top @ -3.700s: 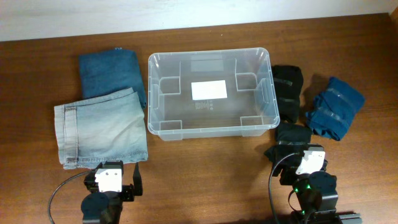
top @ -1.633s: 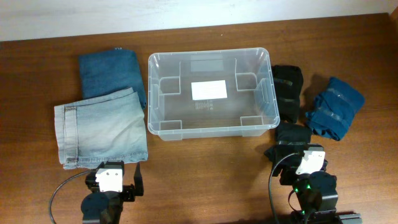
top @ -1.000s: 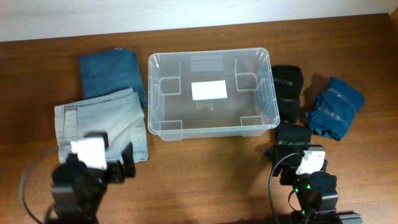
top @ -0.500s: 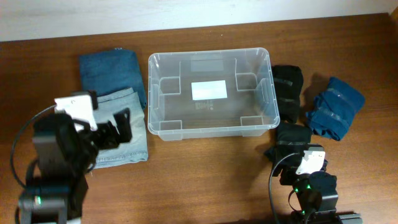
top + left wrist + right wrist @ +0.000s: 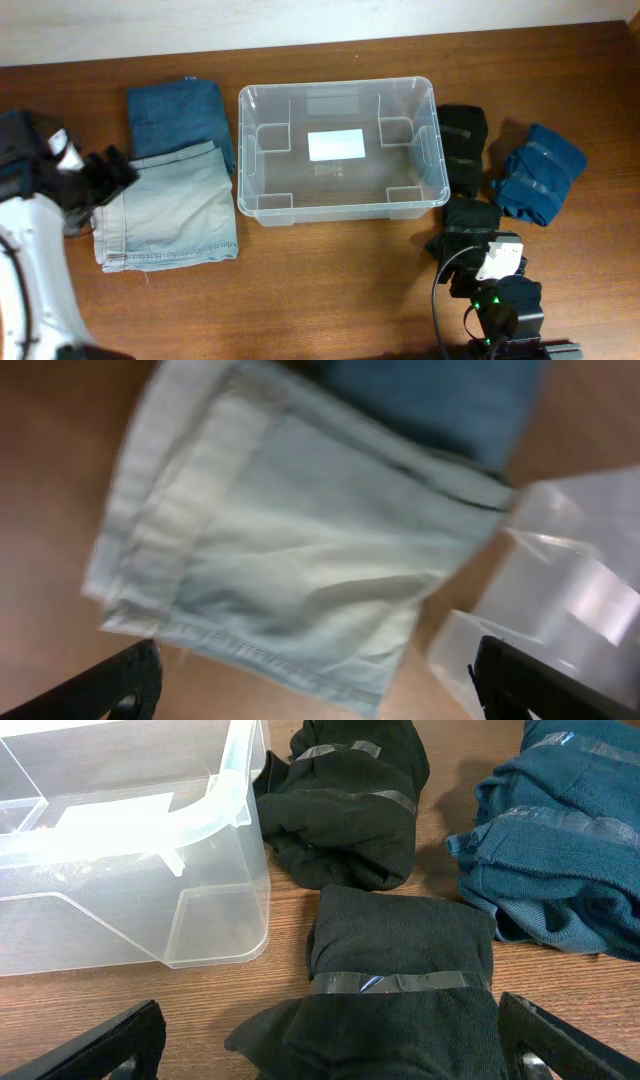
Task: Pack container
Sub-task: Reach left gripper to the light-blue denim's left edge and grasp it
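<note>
The light denim's edge farthest from the container is below, and the bare table leaves room there. My left gripper needs to move back and down onto that edge next.
The clear plastic container (image 5: 240, 150) stands empty at the table's middle, with a white label (image 5: 335, 145) on its base. Its corner shows in the left wrist view (image 5: 570, 590) and in the right wrist view (image 5: 230, 810). My left gripper (image 5: 112, 170) hangs open and empty above the left edge of the folded light denim (image 5: 175, 205). The left wrist view shows its jaws (image 5: 318, 685) wide apart over that light denim (image 5: 290, 550). My right gripper (image 5: 335, 1045) is open and empty, over a taped black bundle (image 5: 400, 970) near the front right.
Folded dark blue denim (image 5: 180, 115) lies behind the light denim. A second taped black bundle (image 5: 463, 140) lies right of the container, and a teal bundle (image 5: 540, 175) lies further right. The near black bundle (image 5: 470, 215) sits just ahead of the right arm (image 5: 497, 262).
My left arm has risen from the front edge and swung left and back; its gripper is now over the light denim's left edge. The right arm and the clothes have not moved.
</note>
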